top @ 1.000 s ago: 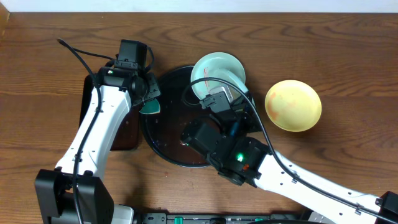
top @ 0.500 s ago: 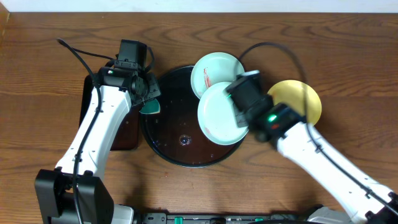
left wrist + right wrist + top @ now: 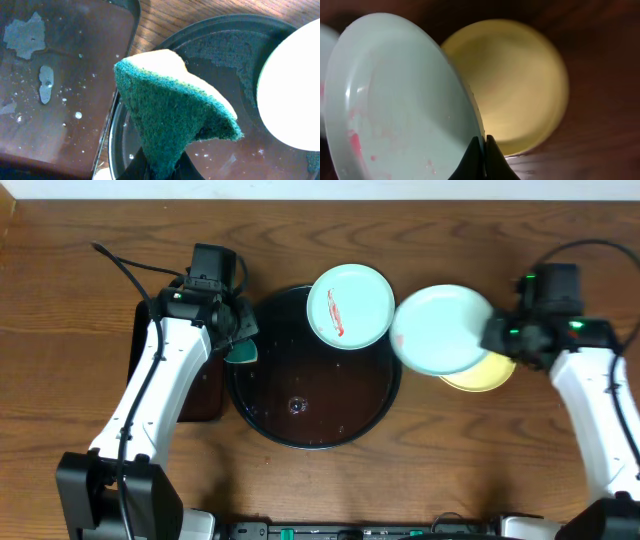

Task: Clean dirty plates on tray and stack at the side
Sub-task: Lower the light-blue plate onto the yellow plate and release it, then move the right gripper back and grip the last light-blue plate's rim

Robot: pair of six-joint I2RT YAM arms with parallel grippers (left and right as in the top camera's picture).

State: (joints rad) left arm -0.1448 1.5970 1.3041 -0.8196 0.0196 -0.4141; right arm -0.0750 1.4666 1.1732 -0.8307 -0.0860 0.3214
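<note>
I will next move the off-center turquoise plate toward the right in the overhead view with my right gripper, lower it and let it go, since the pale yellow plate point(image 3: 485, 372) point(image 3: 520, 80) is below my gripper.
My right gripper point(image 3: 495, 340) is shut on the rim of a light turquoise plate point(image 3: 440, 330) and holds it in the air over the pale yellow plate point(image 3: 485, 372), which lies on the wood table. In the right wrist view the held plate point(image 3: 395, 100) shows faint red smears, with the yellow plate point(image 3: 520, 80) behind it. A second turquoise plate point(image 3: 348, 306) with a red smear rests on the far rim of the round black tray point(image 3: 310, 395). My left gripper point(image 3: 240, 340) is shut on a green and yellow sponge point(image 3: 170, 110) above the tray's left edge point(image 3: 120, 145).
A rectangular black tray point(image 3: 200, 390) with wet spots lies left of the round tray, under my left arm. Cables run over the far left of the table. The round tray's floor point(image 3: 280, 160) is wet.
My right arm has swung from the tray to the right, carrying the turquoise plate until it is above the yellow plate. My left arm has not moved.
</note>
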